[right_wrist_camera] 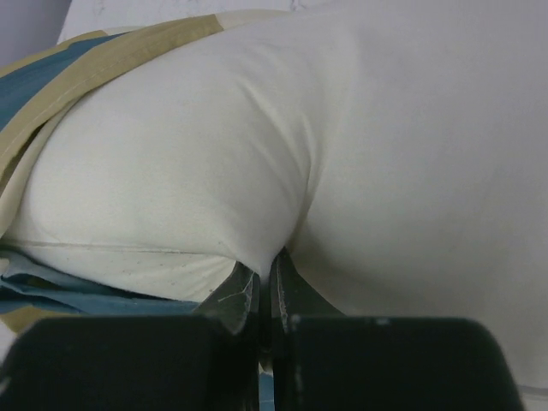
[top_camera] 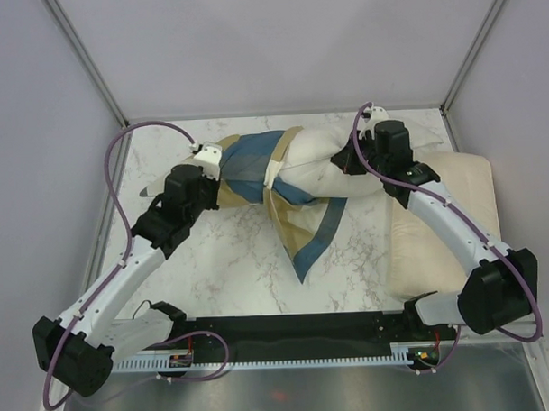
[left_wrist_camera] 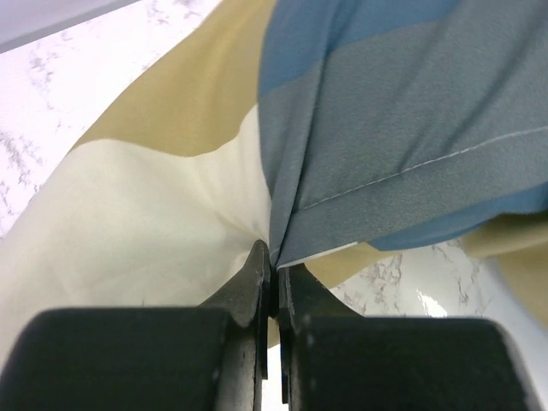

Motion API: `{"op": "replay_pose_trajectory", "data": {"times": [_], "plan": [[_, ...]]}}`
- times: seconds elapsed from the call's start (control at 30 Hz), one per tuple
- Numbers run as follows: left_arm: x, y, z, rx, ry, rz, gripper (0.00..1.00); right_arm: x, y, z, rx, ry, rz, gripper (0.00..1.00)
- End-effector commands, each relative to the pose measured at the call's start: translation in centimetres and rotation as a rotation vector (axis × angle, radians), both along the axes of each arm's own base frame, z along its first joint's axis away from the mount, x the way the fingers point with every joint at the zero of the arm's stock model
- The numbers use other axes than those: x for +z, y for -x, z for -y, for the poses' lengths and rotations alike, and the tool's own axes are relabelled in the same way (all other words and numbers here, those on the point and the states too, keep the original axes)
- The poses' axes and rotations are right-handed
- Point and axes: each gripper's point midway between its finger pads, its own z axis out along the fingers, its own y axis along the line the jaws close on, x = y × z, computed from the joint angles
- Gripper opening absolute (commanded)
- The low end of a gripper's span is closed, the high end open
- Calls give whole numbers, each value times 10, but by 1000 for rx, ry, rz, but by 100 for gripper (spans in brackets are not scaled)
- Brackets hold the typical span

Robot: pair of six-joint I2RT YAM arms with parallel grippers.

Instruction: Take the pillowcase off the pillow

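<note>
The pillowcase still covers part of the pillow, so my left gripper needs to pull to the left in the top view, away from my right gripper.
The pillowcase (top_camera: 255, 166), in steel blue, tan and cream blocks, still covers the left part of the pillow (top_camera: 323, 168), with a loose flap hanging toward the table's front. The plump off-white pillow sticks out of it to the right. My left gripper (top_camera: 208, 155) is shut on the pillowcase's left end; in the left wrist view the fabric (left_wrist_camera: 342, 128) is pinched between the fingertips (left_wrist_camera: 257, 265). My right gripper (top_camera: 361, 141) is shut on the pillow's bare right end; in the right wrist view the off-white cloth (right_wrist_camera: 342, 128) bunches into the shut fingertips (right_wrist_camera: 287, 274).
A flatter cream pillow (top_camera: 442, 227) lies on the right side of the marble table (top_camera: 222, 261), under my right arm. Grey walls with metal posts close the back and sides. A black rail runs along the near edge.
</note>
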Motion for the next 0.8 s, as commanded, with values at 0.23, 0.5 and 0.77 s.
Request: {"op": "replay_pose_trajectory", "data": {"times": [0.23, 0.5, 0.77], "plan": [[16, 6, -130, 509, -68, 54, 2, 29, -49, 98, -322, 73, 97, 0], [18, 8, -158, 623, -37, 60, 2, 21, -52, 114, -350, 81, 80, 0], [22, 11, -172, 664, -19, 74, 2, 19, -55, 134, -389, 83, 74, 0]]}}
